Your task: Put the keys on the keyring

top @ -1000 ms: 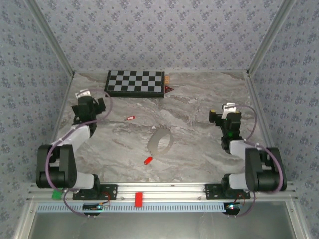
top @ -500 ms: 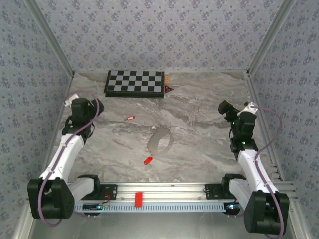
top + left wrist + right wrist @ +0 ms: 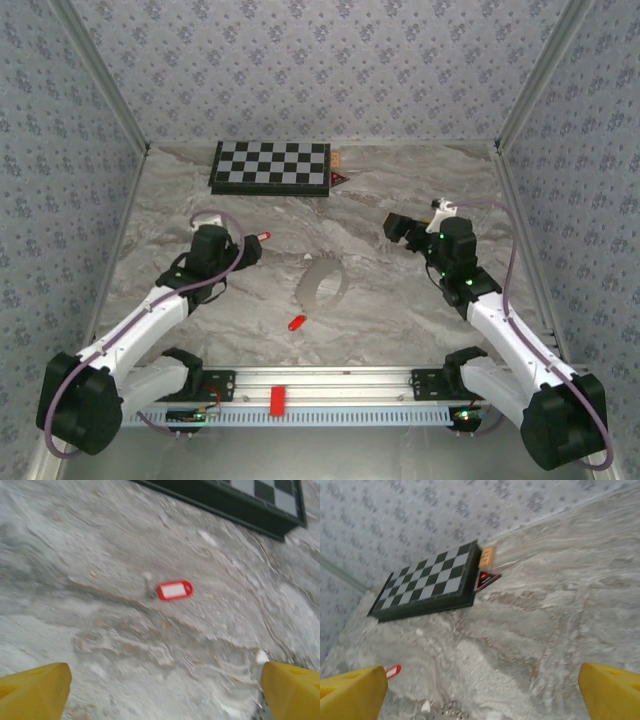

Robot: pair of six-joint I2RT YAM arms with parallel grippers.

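Observation:
My left gripper moves back and down onto that near end of the flat pale keyring next, beside the second key.
One key (image 3: pixel 262 237) with a red head lies left of centre, and in the left wrist view this key (image 3: pixel 174 590) shows a white label, a short way ahead of the fingers. A second key (image 3: pixel 296 323) lies nearer the front edge. The pale keyring (image 3: pixel 323 285) rests flat between them at mid-table. My left gripper (image 3: pixel 246 251) hovers just beside the far key, open, its yellow fingertips (image 3: pixel 33 694) wide apart with nothing between. My right gripper (image 3: pixel 394 227) hangs right of the keyring, open and holding nothing, yellow fingertips (image 3: pixel 612 692) spread; the far key (image 3: pixel 393 671) shows at its left.
A checkerboard (image 3: pixel 272 166) lies at the back, with a small dark-red triangular piece (image 3: pixel 340 178) and an orange piece (image 3: pixel 337 158) beside it. A red block (image 3: pixel 277 400) sits on the front rail. Patterned walls enclose the marbled table (image 3: pixel 420 300).
Both arms have swung in from the sides toward the middle. The left gripper now sits beside the far key; the right gripper has moved left, closer to the keyring.

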